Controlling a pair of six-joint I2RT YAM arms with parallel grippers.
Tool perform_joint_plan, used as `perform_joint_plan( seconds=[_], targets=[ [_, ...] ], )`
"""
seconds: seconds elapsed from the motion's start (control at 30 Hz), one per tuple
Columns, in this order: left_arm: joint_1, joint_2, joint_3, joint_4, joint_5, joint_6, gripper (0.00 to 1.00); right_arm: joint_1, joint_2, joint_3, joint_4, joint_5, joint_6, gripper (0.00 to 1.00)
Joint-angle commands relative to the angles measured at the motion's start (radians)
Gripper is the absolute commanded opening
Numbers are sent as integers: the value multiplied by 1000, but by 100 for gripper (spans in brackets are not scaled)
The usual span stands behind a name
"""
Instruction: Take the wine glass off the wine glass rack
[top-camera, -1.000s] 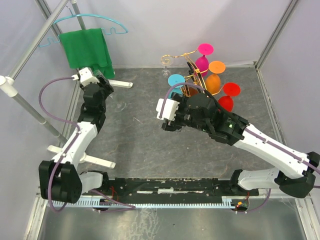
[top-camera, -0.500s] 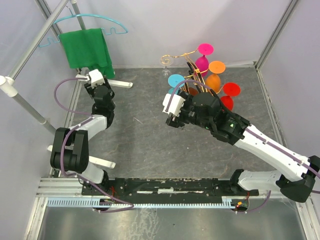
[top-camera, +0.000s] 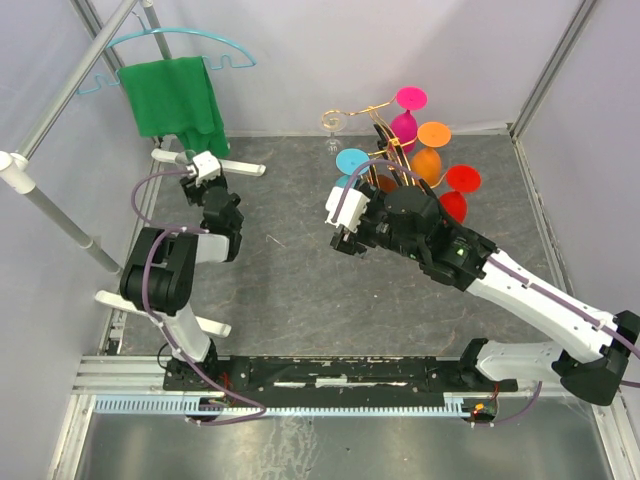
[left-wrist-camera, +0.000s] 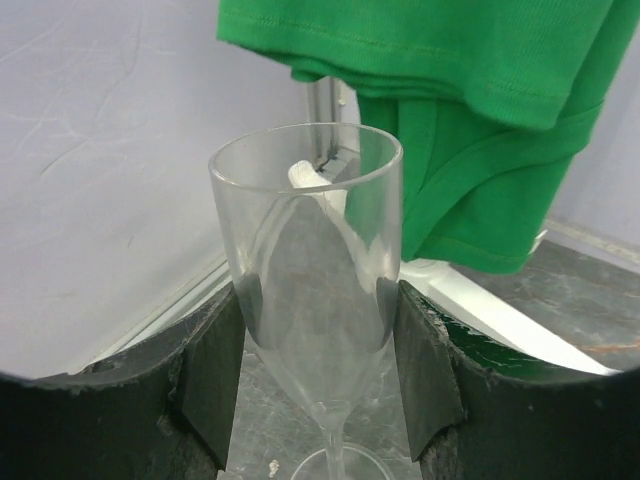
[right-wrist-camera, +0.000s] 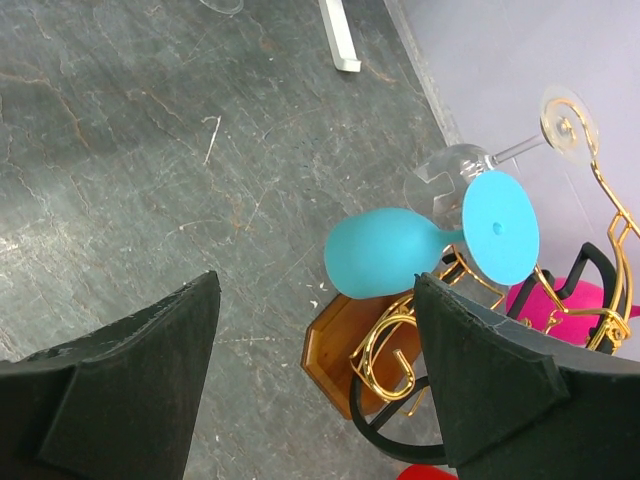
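The glass is already upright. My left gripper should next lower the clear wine glass's foot (left-wrist-camera: 342, 467) onto the table, then open to let go of the bowl of the glass.
The wine glass rack (top-camera: 385, 140) of gold wire stands at the back right; its wooden base (right-wrist-camera: 345, 345) shows in the right wrist view. Turquoise (top-camera: 352, 162), pink (top-camera: 408, 100), orange (top-camera: 432, 135), red (top-camera: 462, 180) and clear (top-camera: 333, 120) glasses hang on it. My right gripper (top-camera: 343, 240) is open and empty, just left of the rack; the turquoise glass (right-wrist-camera: 385, 250) lies beyond its tips (right-wrist-camera: 315, 290). My left gripper (top-camera: 190, 160), at the back left, is shut on the bowl of an upright clear wine glass (left-wrist-camera: 305, 230), one pad on each side.
A green cloth (top-camera: 175, 95) hangs on a turquoise hanger (top-camera: 180, 40) from a metal rail at the back left, right behind the held glass. White stand feet (top-camera: 235, 165) lie on the table near my left gripper. Grey walls close in the back and sides.
My left arm has folded back, carrying its gripper right and toward the near side. My right gripper sank slightly toward the rack, then stayed still.
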Motion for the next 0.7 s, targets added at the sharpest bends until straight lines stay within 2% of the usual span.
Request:
perform_joint_plan(
  seconds=[0.0, 0.27, 0.47, 0.67],
  targets=[
    [-9, 49, 2, 229, -74, 94, 58, -8, -22, -6, 59, 3, 13, 86],
    [-23, 123, 9, 269, -121, 100, 63, -11, -15, -18, 72, 14, 15, 86],
    [-40, 159, 22, 260, -187, 83, 74, -13, -14, -22, 77, 19, 13, 86],
    [-80, 196, 13, 342, -237, 147, 88, -17, -14, -28, 81, 17, 12, 86]
  ],
)
